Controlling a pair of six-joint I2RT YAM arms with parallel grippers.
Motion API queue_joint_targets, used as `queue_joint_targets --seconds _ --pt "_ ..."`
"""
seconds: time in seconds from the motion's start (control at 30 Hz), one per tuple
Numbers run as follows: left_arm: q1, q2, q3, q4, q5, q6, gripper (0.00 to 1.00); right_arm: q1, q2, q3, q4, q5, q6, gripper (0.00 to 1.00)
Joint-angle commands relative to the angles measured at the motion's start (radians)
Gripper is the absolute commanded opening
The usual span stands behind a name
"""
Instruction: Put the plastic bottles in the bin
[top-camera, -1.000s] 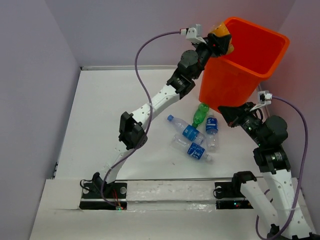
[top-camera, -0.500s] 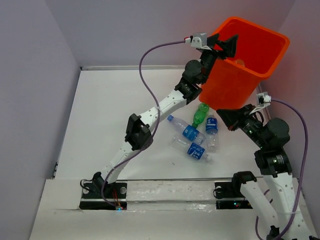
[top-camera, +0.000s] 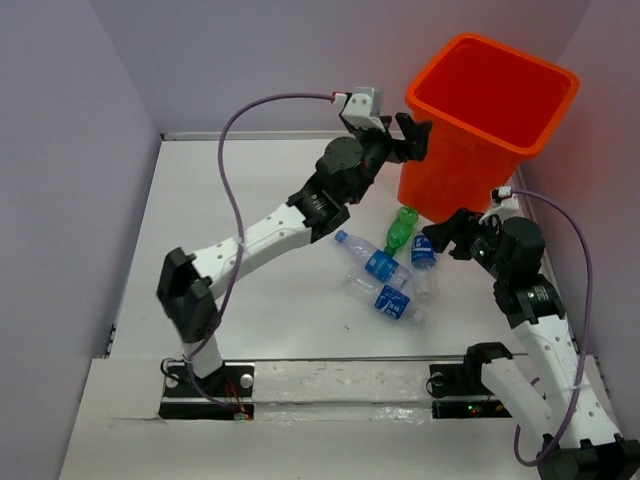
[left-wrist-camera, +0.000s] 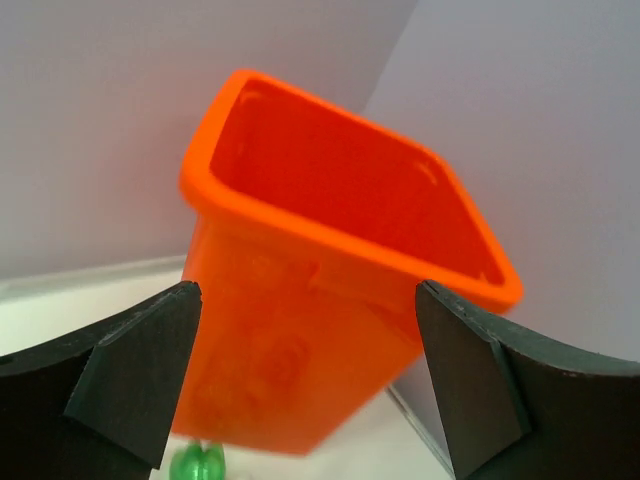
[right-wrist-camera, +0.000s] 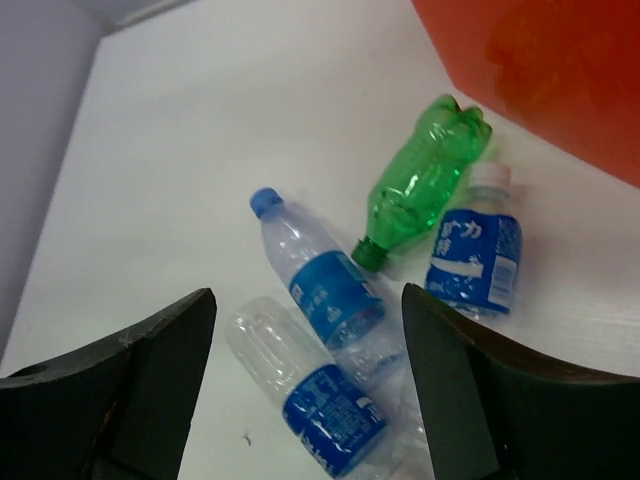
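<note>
The left gripper next moves back and down from the bin (top-camera: 452, 185), tilting downward onto the blue-capped bottle's cap (top-camera: 341, 236), since that end is clear of other bottles.
The tall orange bin (top-camera: 452, 185) stands upright at the back right; its inside shows only orange (left-wrist-camera: 300, 340). My left gripper (top-camera: 411, 136) hangs open and empty just left of the bin's wall, level with its rim (left-wrist-camera: 307, 295). Four bottles lie in front of the bin: a green bottle (top-camera: 401, 228) (right-wrist-camera: 420, 180), a white-capped blue-label bottle (top-camera: 424, 250) (right-wrist-camera: 475, 250), a blue-capped bottle (top-camera: 368, 260) (right-wrist-camera: 315, 275) and a clear blue-label bottle (top-camera: 386, 298) (right-wrist-camera: 300, 395). My right gripper (top-camera: 450, 232) (right-wrist-camera: 308, 295) is open above them, holding nothing.
Grey walls close the table at the back and both sides. The bin (right-wrist-camera: 540, 60) sits close to the right wall. Both arm bases stand at the near edge.
My left gripper let go of an orange bottle over the bin, then drew back left and down past the rim. My right gripper opened and shifted left toward the bottles.
</note>
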Motion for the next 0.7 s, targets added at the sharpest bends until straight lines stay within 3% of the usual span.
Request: queue_joint_targets --seconds 0.0,0.13,0.23,0.4,0.67 --pt "-0.032 -0.244 -0.300 -0.105 -0.119 -0.088 0.99 0.005 0.007 -0.065 -0.036 0.073 0.000 0.85" --pt "-0.036 -0.316 -0.449 -0.341 -0.149 -0.197 0.99 0.005 0.056 -0.128 -0.007 0.101 0.019 0.90" --pt "-0.036 -0.364 -0.592 -0.420 -0.150 -0.317 0.99 0.005 0.116 -0.186 0.064 0.125 0.046 0.90" --pt "-0.033 -0.367 -0.747 -0.447 -0.139 -0.452 0.98 0.005 0.231 -0.232 0.187 0.130 0.089 0.90" --pt "-0.009 -0.232 -0.758 -0.400 -0.152 -0.537 0.99 0.005 0.414 -0.231 0.270 0.193 0.091 0.91"
